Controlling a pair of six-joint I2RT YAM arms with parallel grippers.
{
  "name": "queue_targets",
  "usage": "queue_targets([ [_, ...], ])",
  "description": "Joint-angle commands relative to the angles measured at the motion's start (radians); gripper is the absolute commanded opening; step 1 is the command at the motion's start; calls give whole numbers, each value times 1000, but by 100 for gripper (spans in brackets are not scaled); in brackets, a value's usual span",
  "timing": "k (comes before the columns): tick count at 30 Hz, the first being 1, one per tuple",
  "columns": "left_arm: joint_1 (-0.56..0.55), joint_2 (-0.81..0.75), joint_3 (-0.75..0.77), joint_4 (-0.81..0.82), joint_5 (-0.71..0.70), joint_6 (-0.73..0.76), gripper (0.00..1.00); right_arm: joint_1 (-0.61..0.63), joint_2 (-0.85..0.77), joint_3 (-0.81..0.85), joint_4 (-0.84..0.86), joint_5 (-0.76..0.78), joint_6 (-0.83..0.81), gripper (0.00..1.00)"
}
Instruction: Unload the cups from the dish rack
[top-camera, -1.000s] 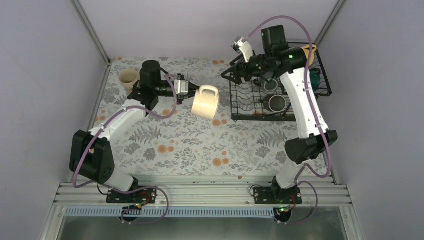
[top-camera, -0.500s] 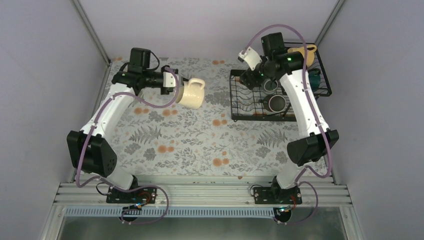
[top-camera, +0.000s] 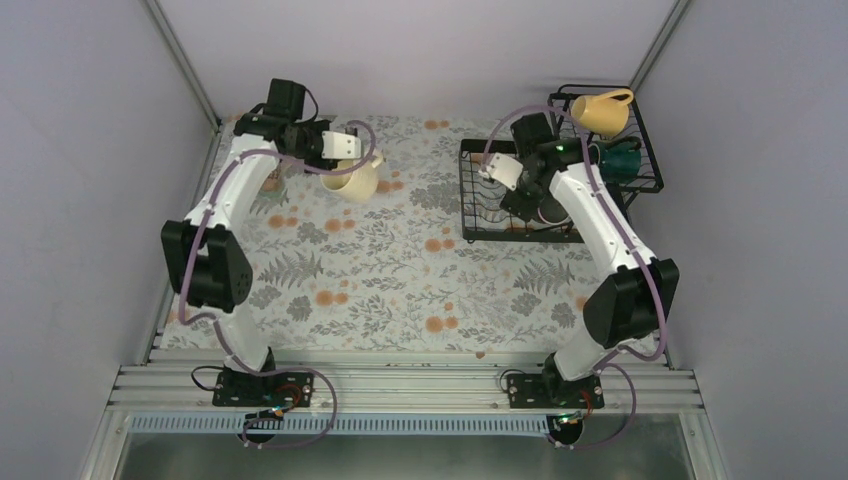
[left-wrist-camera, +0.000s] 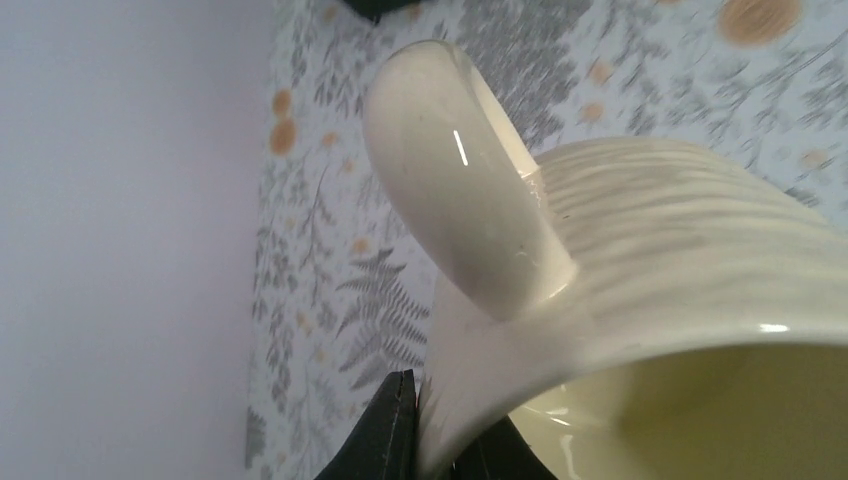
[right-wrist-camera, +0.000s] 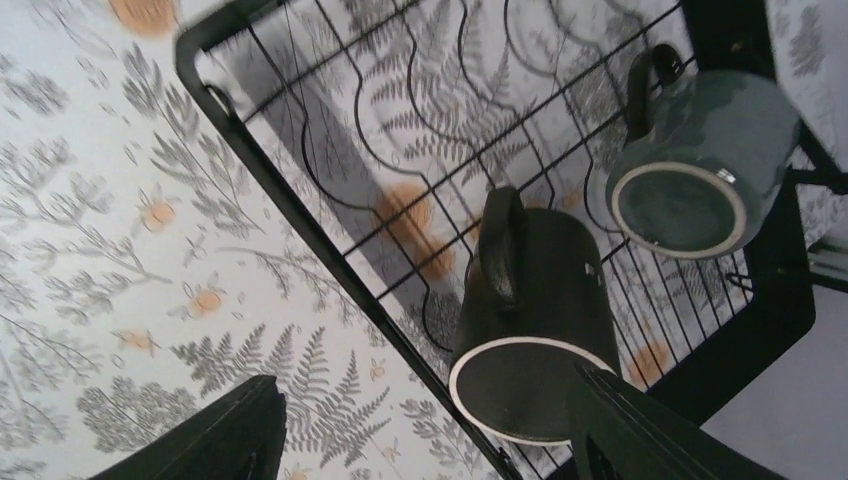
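Note:
The cream mug (top-camera: 352, 180) still hangs above a clear part of the floral cloth, so the left gripper should lower it until it stands there and then let go of its rim.
My left gripper (top-camera: 345, 160) is shut on the rim of a cream mug (top-camera: 352, 180) and holds it low over the back left of the table. In the left wrist view the pads (left-wrist-camera: 395, 430) pinch the mug's wall (left-wrist-camera: 680, 260) just below its handle. My right gripper (right-wrist-camera: 430, 440) stands open over the flat tray of the black wire dish rack (top-camera: 480, 235). An upside-down black mug (right-wrist-camera: 530, 310) lies partly between its fingers, untouched. A dark grey-green mug (right-wrist-camera: 700, 160) stands inverted beside it. A yellow mug (top-camera: 600, 112) and a teal mug (top-camera: 622, 160) sit on the raised tier.
A floral cloth (top-camera: 400, 280) covers the table. Grey enclosure walls (top-camera: 100, 150) stand close on the left, the right and at the back. The left wall is a short way from the held mug. A metal rail (top-camera: 400, 385) runs along the near edge by the arm bases.
The left arm swung the cream mug from the table's middle toward the back left and lowered it. The right gripper came down from above the rack's back to the black mug, its jaws narrowing slightly.

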Motion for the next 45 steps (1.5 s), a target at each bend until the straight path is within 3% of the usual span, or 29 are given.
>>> queue_targets([
  [1,9,111,203,-108,-115,18,2,-2,-6,-57,75,109,-65,73],
  [11,29,328,423,-155,-308,53,2,9,12,-186,180,246,-126,68],
  [21,37,487,612,-200,-342,38,3,19,34,-249,321,326,-277,58],
  [28,28,611,779,-315,-390,51,3,20,147,-256,355,368,-296,53],
  [45,29,684,787,-275,-435,104,2,19,254,-256,427,415,-277,44],
])
